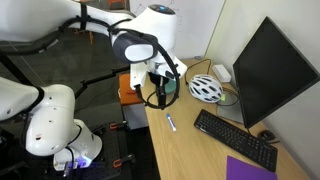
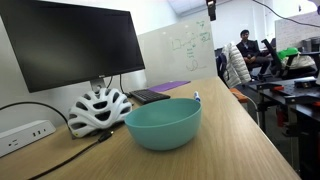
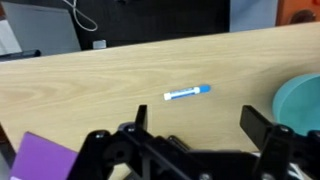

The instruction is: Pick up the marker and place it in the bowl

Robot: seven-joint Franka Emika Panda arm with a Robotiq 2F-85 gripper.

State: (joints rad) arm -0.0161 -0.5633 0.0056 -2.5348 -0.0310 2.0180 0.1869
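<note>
My fingers now have the marker running lengthwise from one finger's side toward the other's, so my gripper should next turn them crosswise and lower onto the marker's whitish body (image 1: 171,123) (image 3: 179,94).
The marker (image 3: 187,93), whitish with a blue end, lies flat on the wooden desk (image 3: 90,85). It also shows in an exterior view (image 1: 171,122). In the wrist view it lies just beyond my open, empty gripper (image 3: 198,122), which hovers above the desk. The teal-green bowl (image 2: 162,122) stands upright on the desk; the wrist view catches its rim at the right edge (image 3: 303,100). In an exterior view the gripper (image 1: 158,95) hangs in front of the bowl and partly hides it.
A white-and-grey helmet (image 1: 205,88) sits beside the bowl and also shows in the other exterior view (image 2: 98,108). A black keyboard (image 1: 235,138), a monitor (image 1: 270,70) and a purple notebook (image 3: 45,160) occupy the desk. A power strip (image 2: 25,132) lies by the wall.
</note>
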